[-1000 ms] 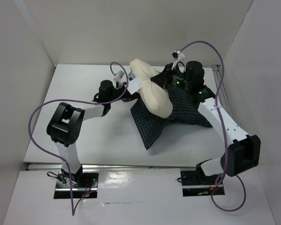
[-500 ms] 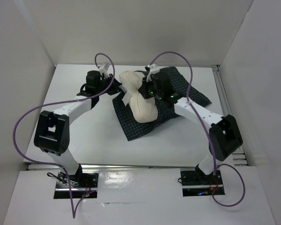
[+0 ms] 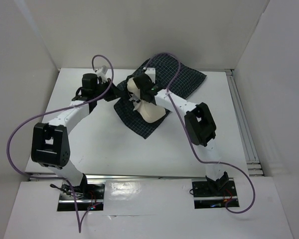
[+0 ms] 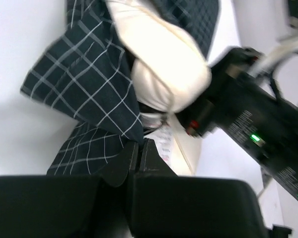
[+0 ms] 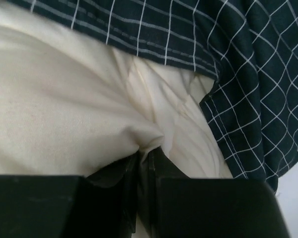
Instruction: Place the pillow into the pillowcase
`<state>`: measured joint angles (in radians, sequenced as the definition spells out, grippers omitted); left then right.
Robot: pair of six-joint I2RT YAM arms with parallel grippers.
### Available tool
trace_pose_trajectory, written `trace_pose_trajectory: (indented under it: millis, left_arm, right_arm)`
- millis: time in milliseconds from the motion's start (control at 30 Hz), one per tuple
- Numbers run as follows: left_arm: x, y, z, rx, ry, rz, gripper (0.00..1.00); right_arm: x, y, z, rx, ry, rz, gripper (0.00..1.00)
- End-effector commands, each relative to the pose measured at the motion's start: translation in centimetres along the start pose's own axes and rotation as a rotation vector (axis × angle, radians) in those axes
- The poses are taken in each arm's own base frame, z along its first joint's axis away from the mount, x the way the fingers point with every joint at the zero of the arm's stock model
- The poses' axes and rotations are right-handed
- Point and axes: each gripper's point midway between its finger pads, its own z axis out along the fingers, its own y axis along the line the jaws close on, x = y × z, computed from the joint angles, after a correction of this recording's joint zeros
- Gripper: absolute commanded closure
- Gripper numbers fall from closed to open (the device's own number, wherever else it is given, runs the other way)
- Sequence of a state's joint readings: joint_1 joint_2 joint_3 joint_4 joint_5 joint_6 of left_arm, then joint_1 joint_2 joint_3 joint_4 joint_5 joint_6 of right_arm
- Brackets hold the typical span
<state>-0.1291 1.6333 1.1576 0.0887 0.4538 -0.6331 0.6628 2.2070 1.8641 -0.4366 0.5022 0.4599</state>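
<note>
I will next move my left gripper back and left in the top view and release the pillowcase's edge high above the table there.
The cream pillow [image 3: 150,110] lies at the back middle of the table, partly inside the dark navy checked pillowcase [image 3: 185,82], which drapes over and under it. My left gripper [image 3: 118,93] is shut on the pillowcase's edge [image 4: 89,84], just left of the pillow [image 4: 164,59]. My right gripper [image 3: 139,94] is shut on a pinch of the pillow's fabric [image 5: 64,114], with the pillowcase's hem [image 5: 248,74] lying over the pillow just beyond. The pillow's far end is hidden under the cloth.
White walls close in the table [image 3: 89,144] at the back and on both sides. A metal rail [image 3: 241,119] runs along the table's right edge. Purple cables [image 3: 20,132] loop off both arms. The right arm's black wrist [image 4: 258,124] is close beside my left gripper.
Both arms swung left, carrying pillow and pillowcase left and toward the back. The pillowcase now covers more of the pillow. Both grips held.
</note>
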Motion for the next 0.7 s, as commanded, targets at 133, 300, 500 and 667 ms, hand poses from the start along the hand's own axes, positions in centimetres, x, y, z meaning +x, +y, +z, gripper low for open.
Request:
trace_pose_trajectory:
  millis: [133,300,500,667]
  left_arm:
    - [-3.9,-9.3,-7.1,0.237,-0.175,0.150,1.00]
    - [-4.6,-9.8,-11.7,0.143,-0.263,0.205,1.00]
    - [-4.0,-9.6,-16.1,0.036,-0.322,0.195,1.00]
    - [-3.7,-9.7,-16.3,0.037,-0.301,0.190,1.00]
  right_arm:
    - [5.6,-14.3,4.4,0.606,0.152,-0.224,1.00]
    - [8.4,-15.9,4.9,0.601,0.216,-0.231,1.00]
    - [6.0,-13.8,4.8,0.562,0.161,-0.142,0.99]
    - [3.5,-3.3,3.7,0.189,-0.022,-0.230,1.00]
